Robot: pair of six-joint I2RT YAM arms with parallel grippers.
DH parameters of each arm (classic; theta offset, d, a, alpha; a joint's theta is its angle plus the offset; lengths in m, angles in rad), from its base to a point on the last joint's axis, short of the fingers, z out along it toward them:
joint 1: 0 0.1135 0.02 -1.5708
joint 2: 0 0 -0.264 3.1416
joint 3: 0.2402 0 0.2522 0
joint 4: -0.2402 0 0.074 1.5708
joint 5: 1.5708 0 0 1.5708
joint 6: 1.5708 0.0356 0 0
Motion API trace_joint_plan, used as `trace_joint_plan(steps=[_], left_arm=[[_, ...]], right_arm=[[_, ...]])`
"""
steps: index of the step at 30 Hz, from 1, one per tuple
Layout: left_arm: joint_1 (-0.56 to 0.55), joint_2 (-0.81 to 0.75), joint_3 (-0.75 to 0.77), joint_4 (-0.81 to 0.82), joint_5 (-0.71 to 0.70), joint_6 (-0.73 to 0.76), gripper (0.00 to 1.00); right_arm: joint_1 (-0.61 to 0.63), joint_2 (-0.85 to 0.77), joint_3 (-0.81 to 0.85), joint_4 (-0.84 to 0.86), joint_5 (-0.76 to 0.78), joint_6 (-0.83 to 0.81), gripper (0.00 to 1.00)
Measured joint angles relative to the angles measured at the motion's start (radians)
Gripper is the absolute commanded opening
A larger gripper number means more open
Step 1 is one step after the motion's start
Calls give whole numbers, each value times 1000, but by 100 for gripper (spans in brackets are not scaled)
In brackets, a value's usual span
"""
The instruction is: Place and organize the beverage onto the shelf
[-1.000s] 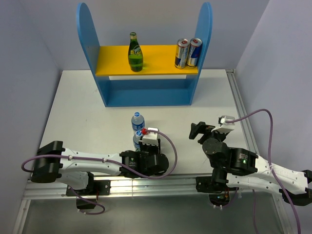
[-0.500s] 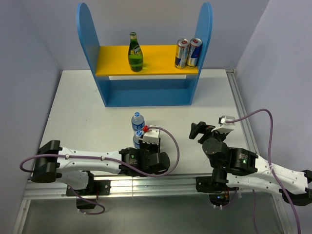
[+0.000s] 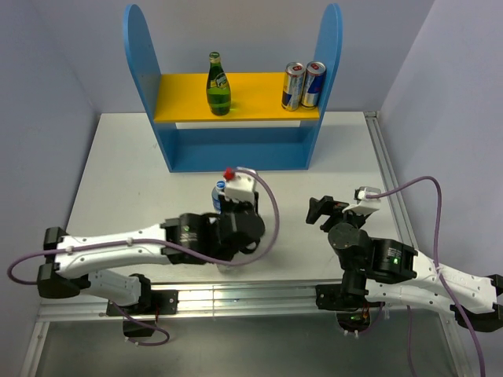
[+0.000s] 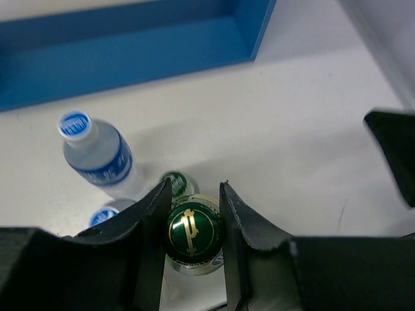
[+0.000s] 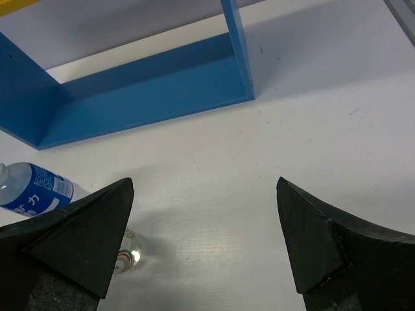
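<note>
My left gripper next rises toward the yellow board's empty end (image 3: pixel 182 100), outward and left in the top view, to free the glass bottle's cap there.
My left gripper (image 4: pixel 192 194) is shut on the green, gold-marked cap of a glass bottle (image 4: pixel 192 232) and holds it above the table. In the top view the left gripper (image 3: pixel 225 200) is in front of the shelf (image 3: pixel 236 106). A second green-capped bottle (image 4: pixel 174 183) stands just beyond the held one. A water bottle (image 4: pixel 97 152) stands to its left, and another blue cap (image 4: pixel 102 216) shows near the left finger. My right gripper (image 5: pixel 205 188) is open and empty over bare table, also seen in the top view (image 3: pixel 322 210).
A green bottle (image 3: pixel 218 86) and two cans (image 3: pixel 302 85) stand on the yellow upper board. The shelf's blue base (image 5: pixel 142 91) holds nothing. A water bottle (image 5: pixel 35 188) and a small glass bottle (image 5: pixel 126 256) lie left of my right gripper.
My left arm has lifted its gripper almost straight up from the cluster of bottles. The right arm has not moved.
</note>
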Motion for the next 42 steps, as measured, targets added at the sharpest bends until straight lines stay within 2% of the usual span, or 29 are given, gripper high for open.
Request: trace_joint_plan(steps=[7,14,20,26,31,35,42], left_arm=[[230,-119,204,30,66,249,0],[473,-100,481,29,103,454,0],[667,11,639,27,207,546,0],[872,246,855,3,343,589,0],[974,393,951,0,433,592,0],[1023,454,971,7,462,593,0],[1042,491,978,52,485,593,0]], right_arm=[[0,-13,0,0,7,0,97],[0,-13,0,1,15,-1,97],[0,-17,0,2,15,-3,97],[0,-35,-3,2,14,-3,97],[0,-55,-24,9,13,-4,97],[0,-64,-37,15,11,-6,97],[0,-80,-47,35,7,-13,97]])
